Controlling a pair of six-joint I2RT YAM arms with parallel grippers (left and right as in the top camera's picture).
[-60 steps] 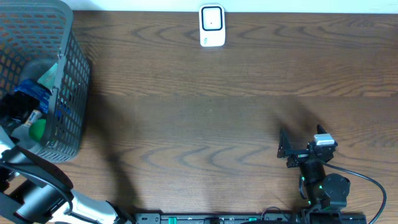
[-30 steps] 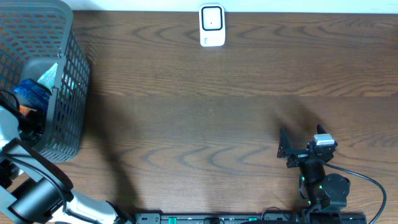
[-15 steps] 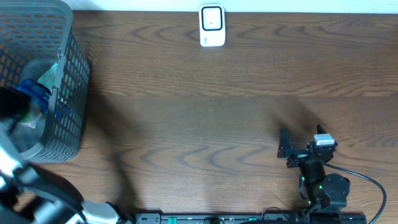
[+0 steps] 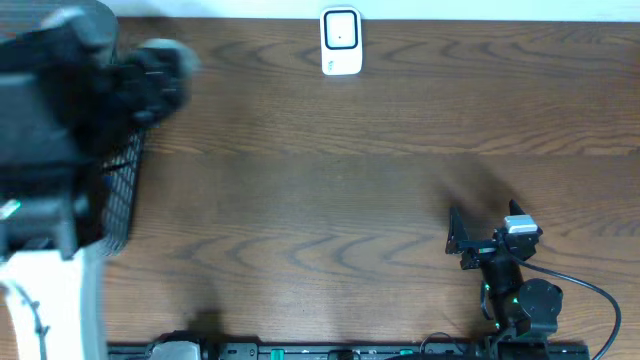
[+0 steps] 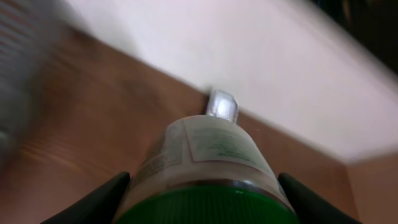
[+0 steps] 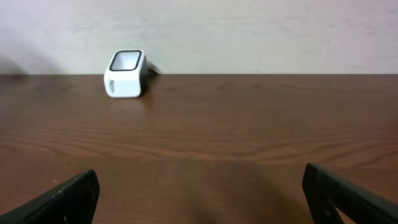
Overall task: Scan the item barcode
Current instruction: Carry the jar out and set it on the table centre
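I will swing across and down to let go of the bottle (image 5: 208, 162), as bare wood before the scanner is below my left gripper and to its right in the overhead view.
A clear bottle (image 5: 208, 162) with a green cap and a white printed label fills the left wrist view, and my left gripper (image 5: 202, 194) is shut on it, one black finger at each side. Beyond it, the white barcode scanner (image 5: 222, 104) stands at the table's far edge. In the overhead view the scanner (image 4: 341, 41) sits at the top centre, and my left arm (image 4: 60, 110) is a dark blur high over the left side. My right gripper (image 4: 458, 240) rests open at the lower right with nothing in it. The right wrist view shows the scanner (image 6: 126, 73) far left.
A grey mesh basket (image 4: 125, 190) stands at the table's left end, mostly covered by the raised left arm. A pale wall runs behind the table's far edge. Bare wood lies between the scanner and the right gripper.
My left arm has come up out of the basket with the bottle and swung up and rightward, close under the overhead camera. The right arm has not moved.
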